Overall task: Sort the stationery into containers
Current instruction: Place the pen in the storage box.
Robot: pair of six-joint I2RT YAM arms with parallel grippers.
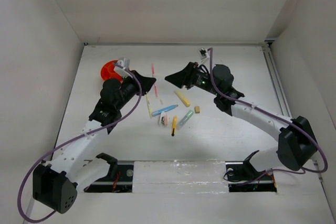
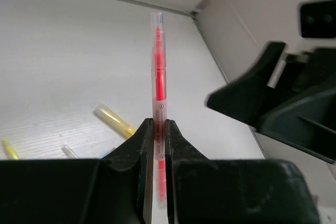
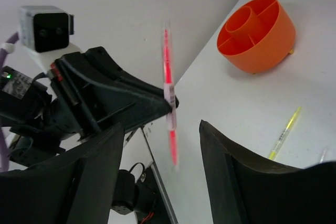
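The robot should swing its left gripper to the left in the top view, over the orange tub's open outer slot (image 1: 105, 70) below it, then lower the pen and let go.
My left gripper (image 1: 152, 82) is shut on a pink pen (image 1: 154, 75) and holds it above the table, near the pen's middle. My right gripper (image 1: 169, 77) is open and empty, facing the left one, close to the pen; the pen hangs between its spread fingers in the right wrist view (image 3: 168, 77). The orange tub (image 1: 108, 70) with inner dividers stands at the back left, behind my left arm, and also shows in the right wrist view (image 3: 257, 35). On the table lie a yellow pen (image 1: 148, 104), a blue pen (image 1: 164, 110), a yellow marker (image 1: 182, 98) and a pale green pen (image 1: 185, 119).
A black-tipped yellow pencil (image 1: 174, 125), a white-pink eraser (image 1: 164, 120) and a tan eraser (image 1: 197, 109) lie in the same cluster mid-table. White walls close the table on three sides. The arm bases stand at the near edge.
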